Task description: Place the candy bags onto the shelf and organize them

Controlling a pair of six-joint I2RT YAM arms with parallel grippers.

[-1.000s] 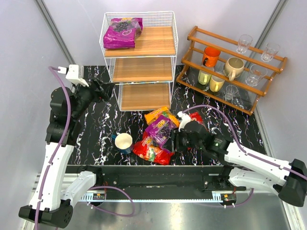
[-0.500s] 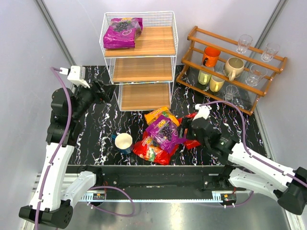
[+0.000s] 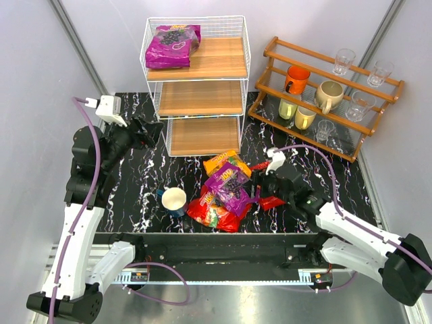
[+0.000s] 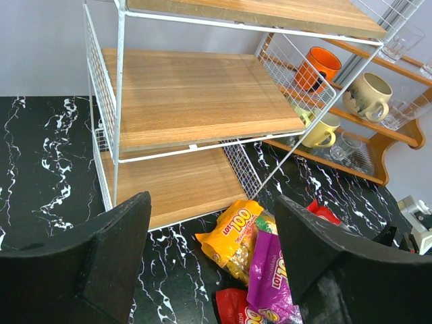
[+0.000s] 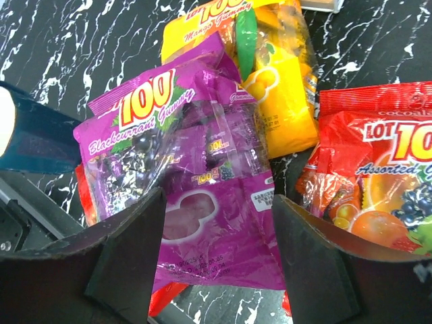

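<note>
I should lower my right gripper next onto the purple candy bag's end by the white label (image 3: 250, 198) (image 5: 219, 233), because that end is already between its open fingers.
One purple candy bag (image 3: 171, 45) lies on the top tier of the white wire shelf (image 3: 197, 96). A second purple bag (image 3: 231, 187) lies on an orange-yellow bag (image 3: 223, 162) and a red bag (image 3: 213, 214) on the black marble table; another red bag (image 3: 271, 200) lies to their right. My right gripper (image 3: 257, 192) is open, low over the purple bag's (image 5: 196, 189) right end, with the red bag (image 5: 374, 196) beside its right finger. My left gripper (image 3: 154, 133) is open and empty, raised left of the shelf (image 4: 196, 101), looking at the pile (image 4: 253, 250).
A white-and-blue cup (image 3: 174, 200) stands left of the pile, and its blue wall (image 5: 30, 138) shows in the right wrist view. A brown stepped rack (image 3: 324, 98) with mugs and glasses stands at the back right. The shelf's middle and bottom boards are bare.
My right gripper pulled back right and then came left again, low over the purple bag's right end; the bag shifted slightly. The left arm barely moved.
</note>
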